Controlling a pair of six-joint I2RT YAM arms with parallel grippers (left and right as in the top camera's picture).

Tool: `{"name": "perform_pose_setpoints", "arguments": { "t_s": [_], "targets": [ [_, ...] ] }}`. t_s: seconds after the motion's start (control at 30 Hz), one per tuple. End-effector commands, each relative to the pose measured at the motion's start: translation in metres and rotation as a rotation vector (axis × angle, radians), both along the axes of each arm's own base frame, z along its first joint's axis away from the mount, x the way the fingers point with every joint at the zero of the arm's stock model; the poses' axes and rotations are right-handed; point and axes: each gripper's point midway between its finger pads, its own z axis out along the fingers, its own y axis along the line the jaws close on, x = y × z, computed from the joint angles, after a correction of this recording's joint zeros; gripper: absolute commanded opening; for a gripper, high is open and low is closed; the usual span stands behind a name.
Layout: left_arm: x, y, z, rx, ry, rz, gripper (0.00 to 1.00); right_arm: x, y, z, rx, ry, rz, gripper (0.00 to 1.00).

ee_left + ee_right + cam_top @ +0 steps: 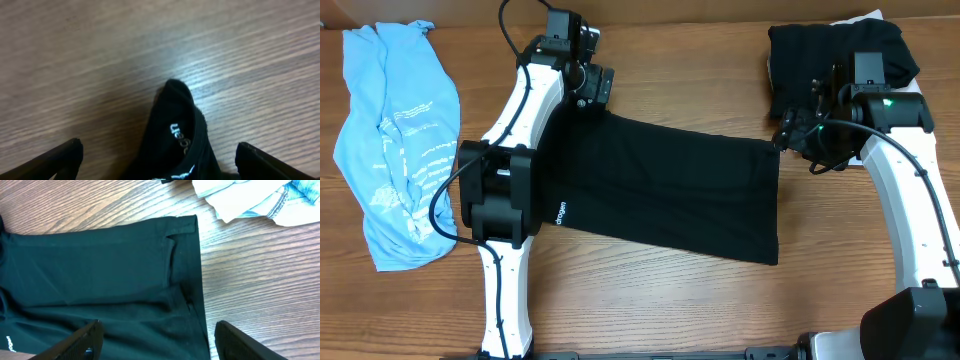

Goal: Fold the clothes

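Observation:
The raised black tip of the shirt's far corner is just below my left gripper, between its spread fingers, so I should lower them around it and close.
A large black T-shirt (670,190) lies flat on the wooden table as a folded rectangle, with small white lettering near its left edge. My left gripper (592,82) hovers at its top left corner, open. In the left wrist view a raised black cloth tip with white letters (176,131) sits between the spread fingers (67,156) without being pinched. My right gripper (790,130) is at the shirt's top right corner, open. Its fingers (86,339) straddle the shirt's side edge (192,280) from above. A light blue tee (400,150) with white print lies crumpled at far left.
A folded black garment (830,55) rests at the back right on something white, just behind my right arm. The right wrist view shows pale cloth and a bit of denim (250,200) there. Bare wood (670,300) runs along the front of the table.

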Motion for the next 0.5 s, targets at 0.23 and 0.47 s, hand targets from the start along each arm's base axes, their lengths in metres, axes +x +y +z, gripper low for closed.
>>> {"name": "perform_pose_setpoints", "arguments": {
  "t_s": [0.23,0.47],
  "targets": [
    [-0.0068,-0.0043,-0.0262,0.009,0.056,-0.036,0.38,0.0047,0.0018,0.0047,-0.001,-0.021,0.011,0.75],
    [-0.008,-0.0035,-0.0264,0.011,0.061,-0.035,0.04,0.0051,0.0018,0.0048,-0.001,-0.022,0.011,0.75]
  ]
}}
